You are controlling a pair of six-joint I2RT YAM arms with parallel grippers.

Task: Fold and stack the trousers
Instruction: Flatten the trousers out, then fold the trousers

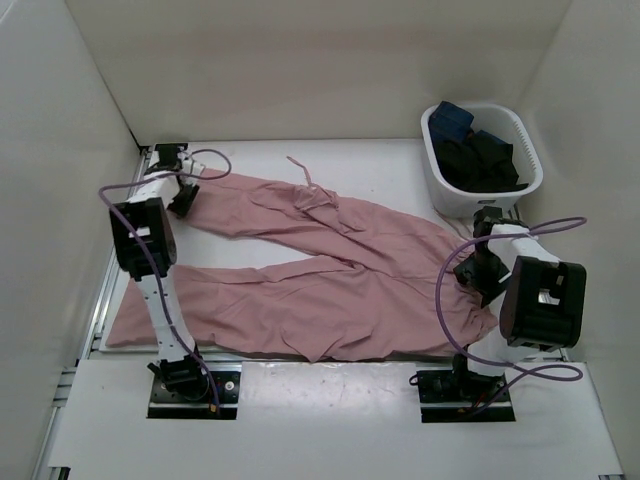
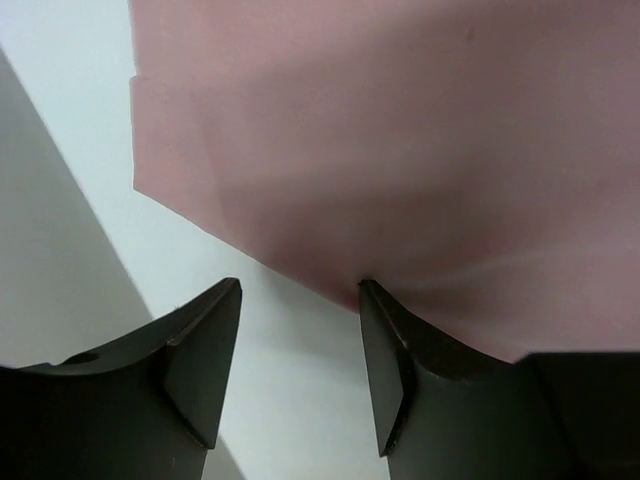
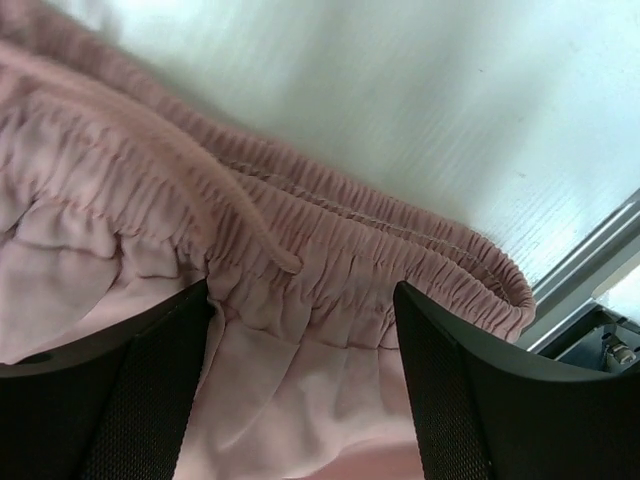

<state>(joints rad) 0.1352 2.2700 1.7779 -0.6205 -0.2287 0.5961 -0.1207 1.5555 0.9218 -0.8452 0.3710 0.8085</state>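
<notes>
The right gripper moves outward along the gathered waistband to its far end by the basket next, since it stands over the waistband's middle, short of that corner.
Pink trousers (image 1: 320, 275) lie spread flat on the white table, legs pointing left, waistband at the right. My left gripper (image 1: 185, 198) is open at the hem of the far leg (image 2: 400, 150); its right finger tip touches the cloth edge, and bare table shows between the fingers. My right gripper (image 1: 478, 275) is open and low over the elastic waistband (image 3: 330, 250), with the gathered cloth and a drawstring (image 3: 240, 215) between its fingers. Neither gripper holds anything.
A white basket (image 1: 528, 150) with dark folded clothes stands at the back right. White walls close in the left, back and right. The table's right edge and metal rail (image 3: 590, 290) lie just beyond the waistband.
</notes>
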